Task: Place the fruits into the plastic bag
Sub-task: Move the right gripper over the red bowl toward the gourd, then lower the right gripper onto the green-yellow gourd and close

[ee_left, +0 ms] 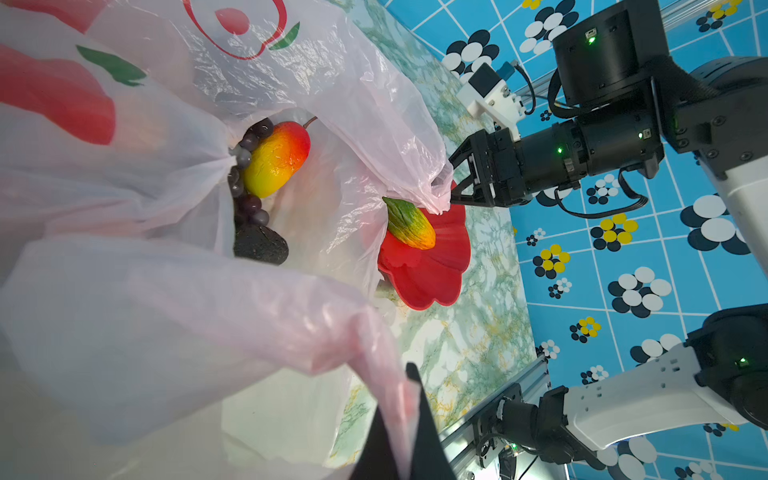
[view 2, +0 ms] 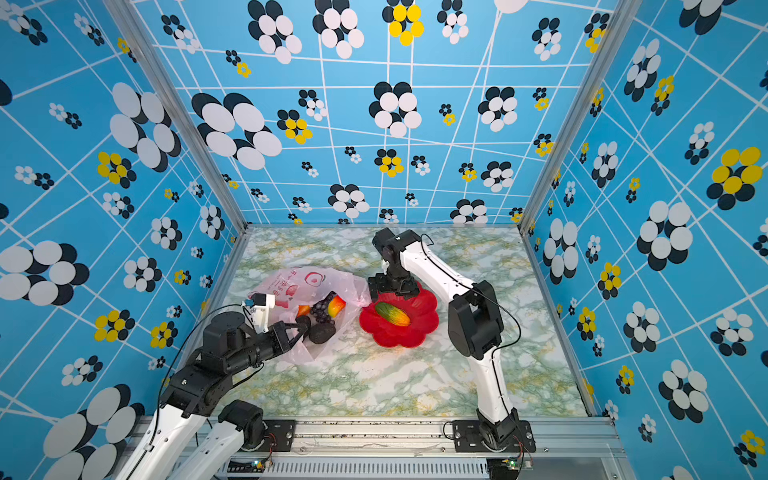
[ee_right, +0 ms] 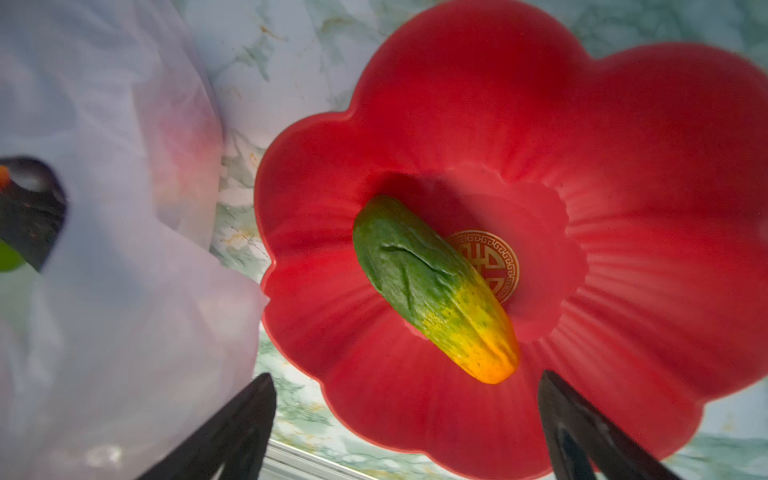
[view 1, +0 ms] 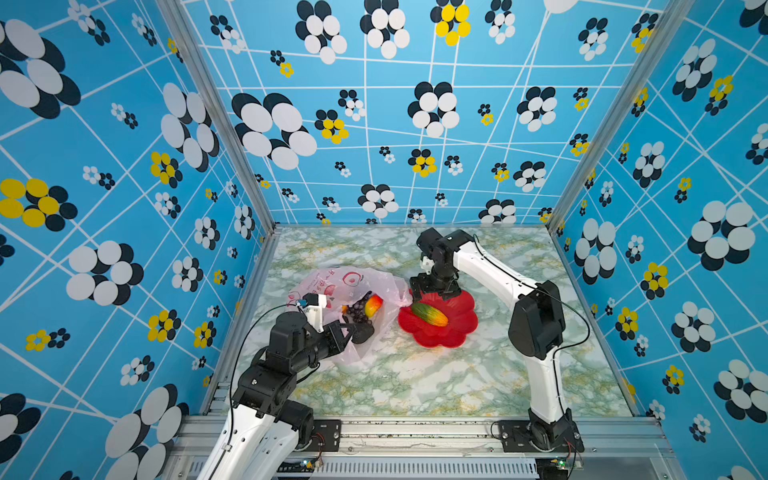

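I should turn my right gripper, pull it back and lower it with its fingers on either side of the fruit's middle (view 1: 430,313) (ee_right: 436,289) to close, because the oblong fruit is lying at a slant between my open fingers.
The pale pink plastic bag (view 1: 353,284) (view 2: 305,282) lies left of centre with its mouth held up. My left gripper (view 1: 348,328) (view 2: 296,331) (ee_left: 409,382) is shut on the bag's near rim. Inside lie the dark grape bunch (view 1: 358,313) (ee_left: 245,174), the red-yellow mango (view 1: 373,305) (ee_left: 276,158) and the dark avocado (view 1: 365,332) (ee_left: 262,247). The green-yellow-orange oblong fruit (view 1: 430,314) (view 2: 392,313) (ee_right: 436,286) lies in the red flower-shaped dish (view 1: 455,332) (ee_right: 623,166). My right gripper (view 1: 434,290) (view 2: 392,287) (ee_right: 405,374) hangs open over the dish's far edge, holding nothing.
The bag's right edge (ee_left: 432,191) touches the dish's left side. The marbled table (view 1: 436,382) runs to a metal front rail (view 1: 415,430), where both arm bases stand. Patterned blue walls enclose the left, back and right.
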Controlling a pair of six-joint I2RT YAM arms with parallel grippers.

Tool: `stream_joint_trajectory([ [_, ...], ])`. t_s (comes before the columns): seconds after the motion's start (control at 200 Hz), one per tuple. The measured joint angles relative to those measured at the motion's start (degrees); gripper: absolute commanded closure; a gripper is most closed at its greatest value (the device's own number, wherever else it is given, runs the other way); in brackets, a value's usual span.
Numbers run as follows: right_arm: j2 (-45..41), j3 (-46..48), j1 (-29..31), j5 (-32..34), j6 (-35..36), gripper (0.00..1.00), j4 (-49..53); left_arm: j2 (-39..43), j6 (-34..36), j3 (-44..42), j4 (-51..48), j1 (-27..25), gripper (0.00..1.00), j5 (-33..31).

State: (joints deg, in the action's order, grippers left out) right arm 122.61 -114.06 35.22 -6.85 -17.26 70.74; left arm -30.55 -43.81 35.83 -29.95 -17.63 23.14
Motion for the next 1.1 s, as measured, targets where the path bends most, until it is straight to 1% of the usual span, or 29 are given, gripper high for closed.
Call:
stream_joint_trajectory([
  [0.085, 1.3, -1.7, 1.1, 2.6, 5.6, 0.01, 2.0, 0.0, 0.4, 0.0, -0.3, 0.0, 1.00, -0.2],
  [0.215, 2.4, -2.0, 2.3, 5.4, 13.8, 0.01, 3.0, 0.0, 0.6, 0.0, -0.5, 0.0, 1.00, -0.5],
  [0.425, 2.4, 1.6, 4.2, 7.5, 30.1, 0.02, 2.8, -0.2, 0.6, 0.3, -0.5, 0.0, 1.00, -0.7],
  [0.58, 2.4, 3.6, 4.9, 8.5, 37.6, 0.04, 2.4, -0.5, 0.6, 0.3, -0.7, 0.0, 1.00, -0.7],
  [0.76, 3.7, 6.5, 4.9, 10.8, 41.0, 0.10, 0.7, -0.5, 0.9, 0.5, -2.2, 0.0, 1.00, -0.7],
  [0.955, 5.1, 9.6, 4.9, 11.5, 40.8, 0.20, -3.0, -0.5, 1.0, 0.7, -3.1, 0.3, 1.00, -0.9],
  [1.1, 5.2, 10.8, 4.9, 11.8, 40.2, 0.24, -5.7, -0.5, 1.0, 0.7, -3.1, 0.4, 1.00, -0.9],
])
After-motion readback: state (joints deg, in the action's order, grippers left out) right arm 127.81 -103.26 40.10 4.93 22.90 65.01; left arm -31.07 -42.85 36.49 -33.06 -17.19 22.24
